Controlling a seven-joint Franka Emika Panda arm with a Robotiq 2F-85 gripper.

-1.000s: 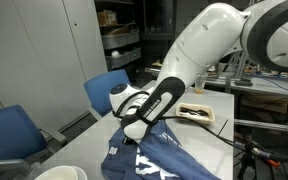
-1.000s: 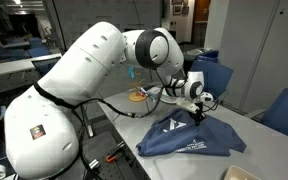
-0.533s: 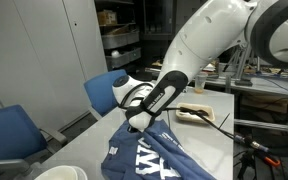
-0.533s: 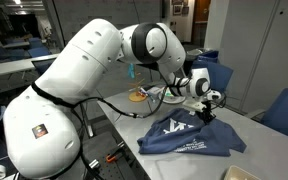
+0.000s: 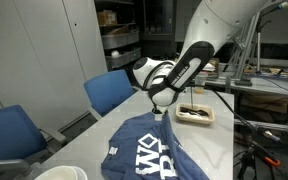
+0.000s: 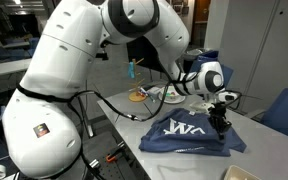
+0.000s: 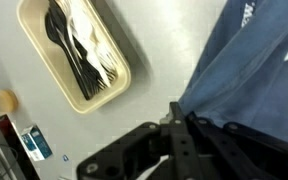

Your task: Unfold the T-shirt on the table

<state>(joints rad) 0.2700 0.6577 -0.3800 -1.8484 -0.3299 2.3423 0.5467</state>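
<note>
My gripper needs to carry the shirt's edge toward the cutlery tray next, tilting as it goes, and then I will open (image 5: 181, 126) (image 7: 150, 90) beside it.
The dark navy T-shirt (image 5: 149, 150) lies on the light grey table (image 5: 89, 140) with its white lettering facing up in both exterior views. My gripper (image 5: 161, 110) is shut on the shirt's edge and holds that edge slightly lifted at the side nearest the cutlery tray. In an exterior view the gripper (image 6: 221, 122) pinches the cloth at the far edge of the T-shirt (image 6: 189, 138). In the wrist view the gripper (image 7: 179, 112) has its fingers pressed together on the blue T-shirt (image 7: 246, 70), above the bare table (image 7: 154, 45).
A beige tray (image 5: 196, 114) with dark and white cutlery sits just beyond the shirt, also in the wrist view as the tray (image 7: 34, 70). Blue chairs (image 5: 112, 92) (image 5: 9, 135) stand along the table. A white round object (image 5: 59, 172) sits at the near end.
My gripper has moved sideways toward the cutlery tray, dragging the shirt's edge with it. The cloth has spread out and more of the white lettering shows.
</note>
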